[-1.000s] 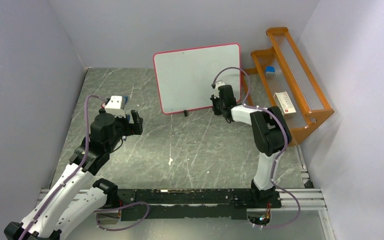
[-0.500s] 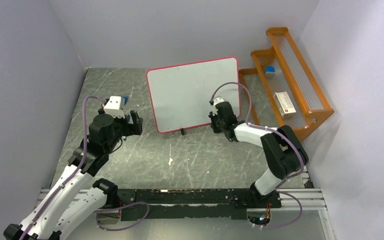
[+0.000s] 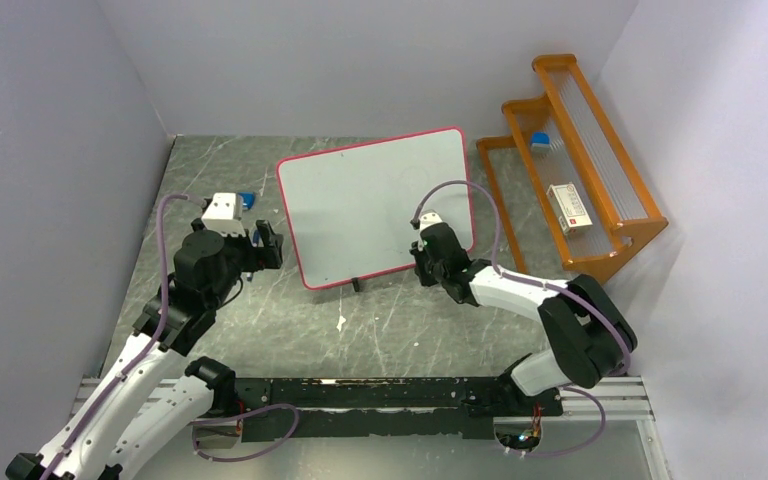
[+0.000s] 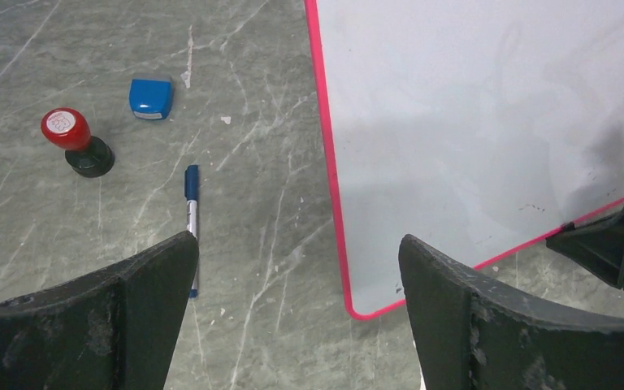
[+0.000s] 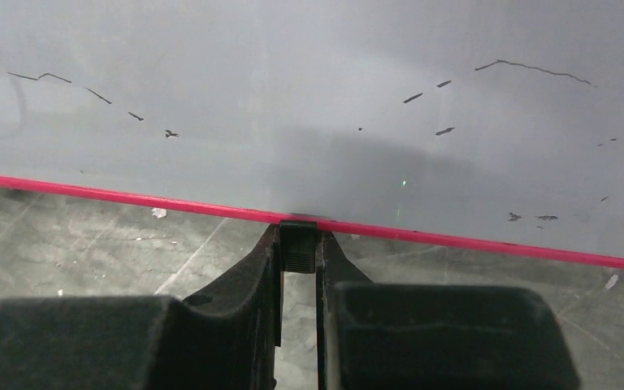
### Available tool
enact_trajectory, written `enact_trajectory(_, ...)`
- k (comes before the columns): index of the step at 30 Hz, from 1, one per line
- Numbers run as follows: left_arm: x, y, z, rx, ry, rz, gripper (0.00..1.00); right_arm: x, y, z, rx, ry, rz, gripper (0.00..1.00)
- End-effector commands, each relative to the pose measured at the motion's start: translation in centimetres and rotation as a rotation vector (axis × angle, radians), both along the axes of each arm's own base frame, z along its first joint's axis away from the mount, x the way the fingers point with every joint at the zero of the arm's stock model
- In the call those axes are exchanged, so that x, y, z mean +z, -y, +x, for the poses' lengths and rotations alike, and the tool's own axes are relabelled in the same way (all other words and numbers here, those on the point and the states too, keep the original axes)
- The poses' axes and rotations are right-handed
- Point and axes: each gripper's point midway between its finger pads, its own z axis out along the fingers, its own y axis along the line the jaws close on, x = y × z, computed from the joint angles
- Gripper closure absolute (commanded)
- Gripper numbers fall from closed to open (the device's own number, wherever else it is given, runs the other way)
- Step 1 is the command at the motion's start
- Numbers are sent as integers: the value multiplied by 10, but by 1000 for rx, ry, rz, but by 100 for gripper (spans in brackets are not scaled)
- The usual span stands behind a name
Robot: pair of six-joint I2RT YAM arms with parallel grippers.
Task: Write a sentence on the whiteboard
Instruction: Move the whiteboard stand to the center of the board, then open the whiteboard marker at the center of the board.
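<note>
The right gripper pulls the small black foot back onto the bare tabletop nearer my base next and releases it, since that part lies clear of things.
The whiteboard, white with a thin pink-red frame, stands tilted at mid table. My right gripper is shut on the small black foot under the board's lower edge. The other black foot rests on the table. No sentence shows on the board, only a few faint dark flecks. My left gripper hangs open just left of the board's lower left corner, with nothing between its fingers. A blue marker lies on the table by the left finger.
A red-topped stamp and a small blue block sit left of the board. An orange rack at the back right holds a white box and a small blue item. Grey walls enclose the marbled table.
The whiteboard has slid left and nearer, drawn along by the right gripper shut on its foot. The right arm has folded back. The left arm has shifted only slightly.
</note>
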Motion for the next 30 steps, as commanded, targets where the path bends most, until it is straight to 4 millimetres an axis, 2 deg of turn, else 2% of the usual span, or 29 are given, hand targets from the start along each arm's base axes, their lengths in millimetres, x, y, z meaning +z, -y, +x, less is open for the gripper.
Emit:
enact_trajectory(1, 3, -8, 1, 45, 18, -9, 3, 17, -16, 1, -3, 34, 76, 100)
enact_trajectory(8, 4, -13, 0, 69, 24, -8, 3, -8, -15, -8, -42, -39, 77, 100)
enact_trajectory(19, 5, -11, -1, 60, 27, -14, 3, -8, -4, -24, -125, -28, 85, 100)
enact_trajectory(22, 3, -11, 0, 61, 23, -13, 3, -5, 1, -25, -163, -25, 83, 96)
enact_trajectory(27, 3, -11, 0, 62, 18, -11, 3, -5, 9, -28, -208, -27, 80, 79)
enact_trajectory(30, 3, -12, 0, 68, 21, -11, 3, -6, 18, -30, -254, -20, 74, 73)
